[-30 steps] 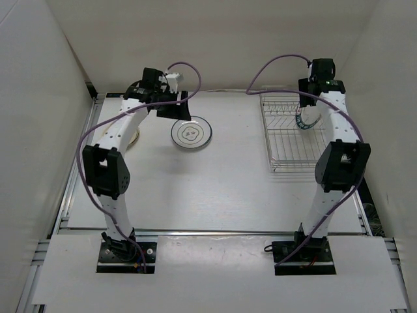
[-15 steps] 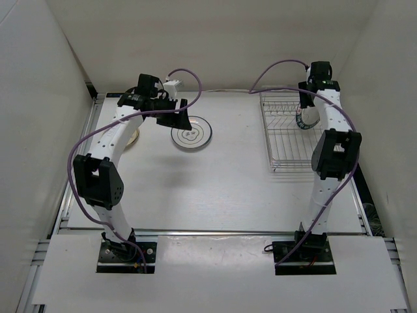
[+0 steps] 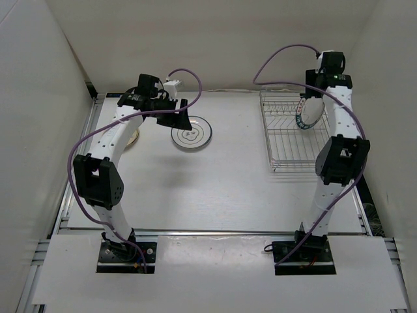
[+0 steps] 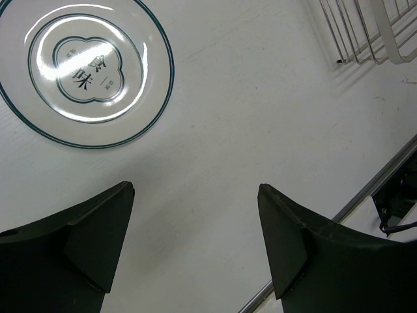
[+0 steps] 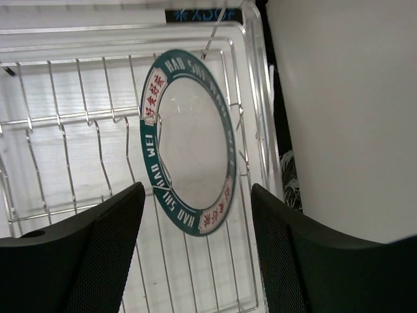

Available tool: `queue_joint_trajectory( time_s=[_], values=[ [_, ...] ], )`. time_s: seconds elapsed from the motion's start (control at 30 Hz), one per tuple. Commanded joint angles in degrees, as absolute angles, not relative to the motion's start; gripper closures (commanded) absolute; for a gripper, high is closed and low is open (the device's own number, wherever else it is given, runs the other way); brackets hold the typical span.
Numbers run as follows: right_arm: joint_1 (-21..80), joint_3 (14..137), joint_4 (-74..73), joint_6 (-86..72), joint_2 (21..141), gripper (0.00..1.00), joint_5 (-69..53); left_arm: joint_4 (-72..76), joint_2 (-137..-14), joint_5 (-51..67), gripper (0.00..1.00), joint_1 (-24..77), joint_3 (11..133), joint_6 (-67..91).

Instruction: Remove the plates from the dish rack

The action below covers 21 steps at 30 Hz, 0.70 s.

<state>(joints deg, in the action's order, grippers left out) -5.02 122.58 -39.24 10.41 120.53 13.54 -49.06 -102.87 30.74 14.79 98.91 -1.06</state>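
Note:
The teal plate stands on edge in the rack, so next I will lower my right gripper onto the teal plate's upper rim [image 3: 320, 117], with one open finger passing along each side of the plate.
A white plate with a teal lettered rim [image 5: 192, 140] stands on edge in the silver wire dish rack [image 5: 65, 130], near its right side. My right gripper [image 5: 199, 248] is open and empty, its fingers apart on either side of the plate and clear of it. In the top view the right gripper [image 3: 317, 91] hovers over that plate [image 3: 309, 112] in the rack [image 3: 287, 147]. A white plate with a blue rim [image 4: 85, 72] lies flat on the table. My left gripper [image 4: 195, 241] is open and empty just beside it, as the top view also shows [image 3: 181, 117].
A cream plate [image 3: 135, 137] lies at the far left, mostly hidden under the left arm. The blue-rimmed plate [image 3: 191, 134] sits at the table's far middle. The enclosure's right wall [image 5: 352, 98] stands close beside the rack. The metal table edge rail [image 4: 384, 176] runs near the left gripper.
My right gripper has risen and drawn back from the plate in the rack, still open. My left arm swung its elbow left early on, then stayed still over the blue-rimmed plate.

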Motion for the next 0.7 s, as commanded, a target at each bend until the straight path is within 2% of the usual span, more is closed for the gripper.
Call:
queue_joint_trajectory(
  time_s=[0.0,0.67],
  values=[
    [-5.54,123.84,-38.58,8.44,115.22,0.3,12.48,-48.69,-102.48,32.26,0.12,14.77,99.05,-1.85],
    [-6.77,125.6,-39.11,14.5,124.89,0.32,10.72,-48.16,-102.04,32.78,0.12,14.77,95.8,-2.37]
  ],
)
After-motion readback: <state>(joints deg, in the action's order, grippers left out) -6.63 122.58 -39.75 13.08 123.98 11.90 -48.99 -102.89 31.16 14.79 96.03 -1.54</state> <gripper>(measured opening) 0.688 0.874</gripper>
